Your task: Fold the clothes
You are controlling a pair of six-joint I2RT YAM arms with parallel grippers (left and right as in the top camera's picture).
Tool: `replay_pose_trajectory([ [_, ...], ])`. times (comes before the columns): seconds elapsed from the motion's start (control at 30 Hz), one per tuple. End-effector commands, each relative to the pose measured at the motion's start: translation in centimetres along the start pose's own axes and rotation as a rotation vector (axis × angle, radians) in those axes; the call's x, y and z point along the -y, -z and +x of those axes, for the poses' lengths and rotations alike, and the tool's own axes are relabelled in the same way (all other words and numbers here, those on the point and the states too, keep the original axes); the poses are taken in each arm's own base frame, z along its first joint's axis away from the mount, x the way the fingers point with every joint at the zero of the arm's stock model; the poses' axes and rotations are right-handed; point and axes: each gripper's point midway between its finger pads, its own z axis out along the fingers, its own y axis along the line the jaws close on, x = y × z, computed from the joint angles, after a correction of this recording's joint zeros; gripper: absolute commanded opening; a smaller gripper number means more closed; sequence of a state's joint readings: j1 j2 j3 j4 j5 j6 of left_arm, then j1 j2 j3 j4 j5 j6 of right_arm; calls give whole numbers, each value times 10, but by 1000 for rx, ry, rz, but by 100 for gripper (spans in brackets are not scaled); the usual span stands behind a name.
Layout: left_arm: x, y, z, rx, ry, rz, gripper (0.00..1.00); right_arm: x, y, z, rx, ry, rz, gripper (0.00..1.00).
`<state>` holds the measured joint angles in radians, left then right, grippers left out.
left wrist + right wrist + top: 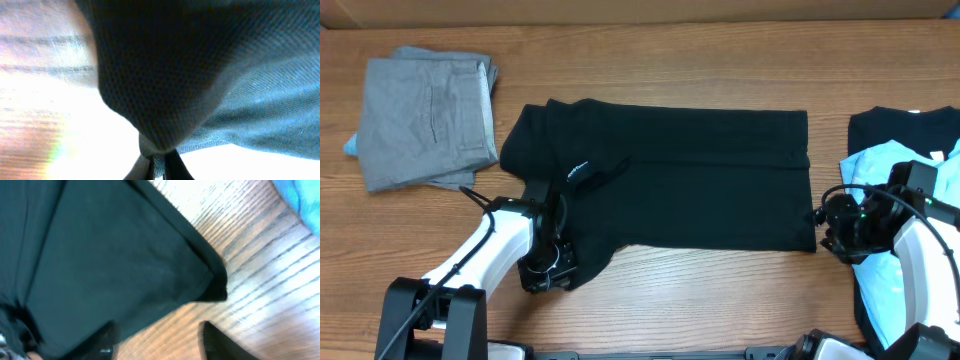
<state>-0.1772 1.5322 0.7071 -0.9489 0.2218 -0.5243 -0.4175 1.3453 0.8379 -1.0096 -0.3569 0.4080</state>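
I will next lift the pinched cloth in my left gripper, carry it outward and let it go by the shirt's far edge, which is outward of the gripper.
A black T-shirt lies spread across the middle of the wooden table, a small white logo showing near its left end. At the shirt's lower left corner, my left gripper is shut on a pinch of the dark fabric, which bunches up from between the closed fingers. My right gripper stands open at the shirt's lower right corner. One of its fingers is over the cloth, the other over bare wood, and nothing is gripped.
A folded grey garment lies at the back left. On the right edge a light blue shirt rests on another black one, under the right arm. Bare wood runs along the front.
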Motion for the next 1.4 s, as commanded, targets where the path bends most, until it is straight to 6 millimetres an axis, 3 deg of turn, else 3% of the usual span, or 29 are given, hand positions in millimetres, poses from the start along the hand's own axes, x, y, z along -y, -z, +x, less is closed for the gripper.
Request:
replay_pose_trajectory([
  [0.0, 5, 2, 6, -24, -8, 26, 4, 17, -16, 12, -24, -73, 32, 42],
  [0.13, 7, 8, 5, -22, -15, 26, 4, 32, -34, 15, -9, -115, 55, 45],
  [0.37, 13, 20, -1, -8, -38, 32, 4, 38, -53, 10, 16, -119, 40, 54],
  [0.53, 20, 32, -9, 21, -94, 43, 4, 35, -63, -6, 58, -97, 24, 54],
  [0.57, 21, 35, -10, 25, -108, 41, 4, 35, -65, -7, 58, -97, 24, 51],
  [0.63, 19, 41, -13, 38, -110, 21, 4, 38, -68, -2, 29, -109, 31, 21],
  [0.7, 17, 48, -16, 50, -109, -1, 4, 41, -69, 4, 4, -119, 47, 5],
  [0.73, 17, 52, -17, 55, -111, -10, 4, 42, -69, 6, -6, -119, 52, 4],
  [0.87, 14, 69, -20, 91, -119, -43, 4, 42, -61, 13, -39, -89, 66, 4],
  [1.0, 10, 83, -17, 133, -123, -53, 4, 35, -40, 18, -65, -76, 79, 4],
  [1.2, -12, 95, -2, 144, -81, -129, 4, 29, -3, 38, -108, -90, 102, 4],
  [1.37, -8, 98, -7, 185, -78, -107, 4, 26, 7, 44, -97, -84, 86, 4],
])
